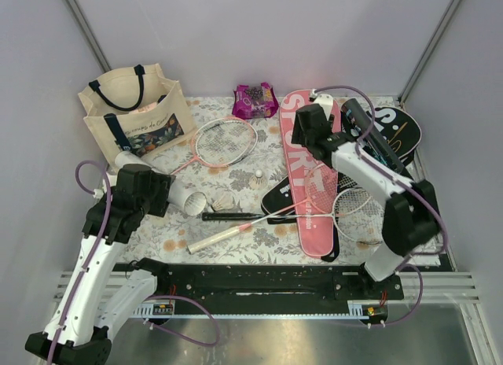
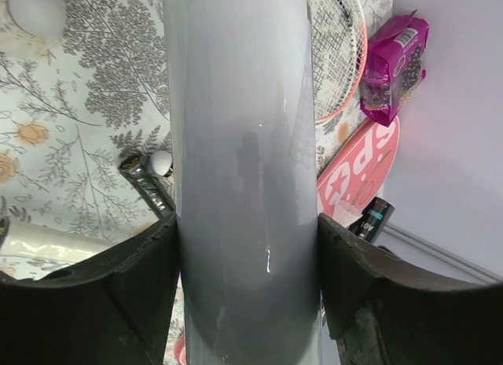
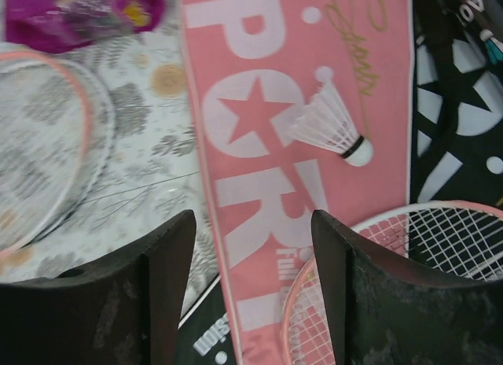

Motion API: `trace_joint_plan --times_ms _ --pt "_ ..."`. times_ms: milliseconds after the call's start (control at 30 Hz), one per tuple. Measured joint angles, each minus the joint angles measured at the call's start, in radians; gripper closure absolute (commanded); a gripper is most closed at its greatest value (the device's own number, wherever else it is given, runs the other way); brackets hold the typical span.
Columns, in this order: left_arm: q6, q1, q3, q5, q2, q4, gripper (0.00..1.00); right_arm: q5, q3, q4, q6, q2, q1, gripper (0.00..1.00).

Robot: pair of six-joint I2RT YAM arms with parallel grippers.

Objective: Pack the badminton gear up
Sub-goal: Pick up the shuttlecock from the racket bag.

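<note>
Next, my right gripper first moves outward and down over the pink SPORT cover, turning a little, to get onto the white shuttlecock (image 3: 337, 132) ahead of its open fingers.
My left gripper (image 1: 149, 188) is shut on a long white tube (image 1: 187, 197), which fills the space between the fingers in the left wrist view (image 2: 244, 145). My right gripper (image 1: 314, 133) is open and empty above the pink SPORT cover (image 1: 308, 192). In the right wrist view, a white shuttlecock (image 3: 330, 121) lies on that cover (image 3: 259, 105), ahead of the gripper (image 3: 251, 223). A pink racket (image 1: 226, 141) lies mid-table. A second racket's head (image 1: 357, 215) rests on the covers. Two shuttlecocks (image 1: 258, 177) (image 1: 224, 201) lie on the cloth. A black cover (image 1: 397, 127) lies far right.
A cream tote with navy handles (image 1: 134, 113) stands at the back left. A purple-pink snack packet (image 1: 254, 100) lies at the back middle. A black-handled racket shaft (image 1: 232, 216) and a white racket handle (image 1: 212, 239) lie near the front. Grey walls close in the cloth-covered table (image 1: 196, 113).
</note>
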Motion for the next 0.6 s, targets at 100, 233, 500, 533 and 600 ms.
trace_joint_plan --times_ms 100,233,500,533,600 --pt "0.017 0.0 -0.032 -0.011 -0.037 0.0 0.94 0.106 0.119 -0.09 0.047 0.16 -0.017 0.3" --pt "0.029 0.0 -0.051 -0.024 -0.058 0.0 0.94 0.218 0.284 -0.187 0.099 0.339 -0.032 0.3" --pt "0.042 0.0 -0.072 -0.019 -0.064 0.004 0.94 0.317 0.53 -0.327 0.2 0.539 -0.079 0.3" --pt "0.042 0.0 -0.077 -0.018 -0.066 0.004 0.94 0.316 0.555 -0.343 0.208 0.558 -0.091 0.3" --pt "0.041 0.0 -0.09 -0.019 -0.072 0.004 0.94 0.315 0.609 -0.382 0.22 0.599 -0.111 0.3"
